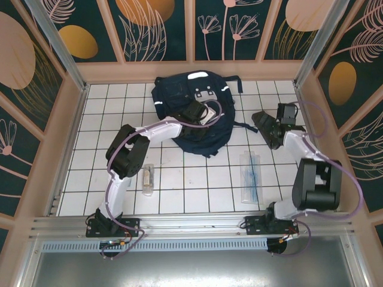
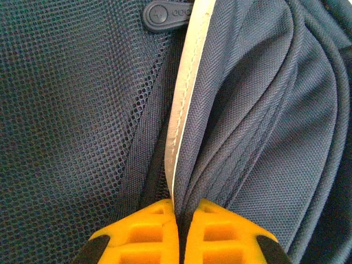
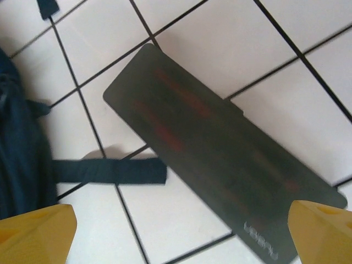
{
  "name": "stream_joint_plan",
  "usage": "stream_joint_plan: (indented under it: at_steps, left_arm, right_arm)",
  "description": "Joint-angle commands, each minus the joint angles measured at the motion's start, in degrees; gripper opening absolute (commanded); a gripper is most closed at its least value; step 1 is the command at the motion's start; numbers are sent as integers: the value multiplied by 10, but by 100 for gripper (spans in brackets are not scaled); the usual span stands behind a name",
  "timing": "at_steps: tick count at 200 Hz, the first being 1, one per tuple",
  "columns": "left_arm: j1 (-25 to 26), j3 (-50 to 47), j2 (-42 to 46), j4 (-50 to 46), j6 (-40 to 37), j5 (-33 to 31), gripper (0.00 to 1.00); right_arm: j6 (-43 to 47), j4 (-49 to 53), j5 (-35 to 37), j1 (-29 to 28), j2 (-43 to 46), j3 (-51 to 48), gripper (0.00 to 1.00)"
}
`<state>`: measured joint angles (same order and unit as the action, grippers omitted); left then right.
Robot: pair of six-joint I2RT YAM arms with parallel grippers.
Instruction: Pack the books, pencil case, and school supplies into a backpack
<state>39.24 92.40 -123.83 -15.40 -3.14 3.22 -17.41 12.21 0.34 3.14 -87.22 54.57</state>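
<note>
My open fingers are at a slant to the case's long edges, so my right gripper will turn and go down around the middle of the pencil case [image 1: 267,130] [image 3: 220,165].
The navy backpack [image 1: 191,101] lies at the back middle of the tiled table. My left gripper [image 1: 202,113] rests on it, shut on a fold of its fabric next to a white-edged strip [image 2: 184,104], beside dark mesh [image 2: 71,110]. The black pencil case [image 3: 220,165] lies flat on the tiles, to the right of the backpack's edge [image 3: 19,143]. My right gripper [image 3: 181,236] hovers open above it, its yellow fingertips [image 3: 38,231] spread wide on either side. The long clear sleeve [image 1: 250,173] and the small clear tube packet [image 1: 148,178] lie on the near tiles. The books are out of view, and the teal card shows partly beside the left arm.
A loose dark strap [image 3: 110,170] from the backpack lies on the tiles just left of the pencil case. Patterned walls [image 1: 54,119] enclose the table on three sides. White tiles [image 1: 197,179] show between the packet and the sleeve.
</note>
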Motion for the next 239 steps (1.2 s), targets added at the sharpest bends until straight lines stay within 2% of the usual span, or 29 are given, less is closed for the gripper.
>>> stream_joint_plan:
  at_steps: [1, 44, 56, 88, 120, 141, 197, 215, 229, 239]
  left_arm:
    - [-15, 6, 51, -57, 48, 41, 0]
    - [-32, 74, 79, -102, 82, 89, 0]
    - [-39, 90, 79, -114, 94, 107, 0]
    - [-73, 102, 84, -107, 152, 180, 0]
    - [-92, 115, 82, -108, 169, 213, 0]
    - [-96, 131, 73, -119, 169, 230, 0]
    - [-110, 171, 46, -125, 198, 280, 0]
    - [-110, 193, 40, -136, 197, 283, 0]
    - [-110, 204, 38, -140, 197, 287, 0]
    - [-110, 209, 38, -141, 197, 288, 0]
  right_arm:
    - [101, 34, 16, 5, -54, 64, 99]
    - [178, 46, 8, 22, -107, 105, 99]
    - [194, 55, -35, 34, -119, 115, 99]
    - [226, 47, -77, 49, -139, 115, 99]
    - [261, 51, -85, 52, -180, 122, 99]
    - [265, 56, -69, 49, -202, 126, 99]
    - [269, 74, 34, 11, -236, 120, 99]
    - [265, 76, 34, 9, -242, 120, 90]
    - [263, 77, 32, 10, -243, 121, 76]
    - [260, 77, 30, 10, -242, 124, 71]
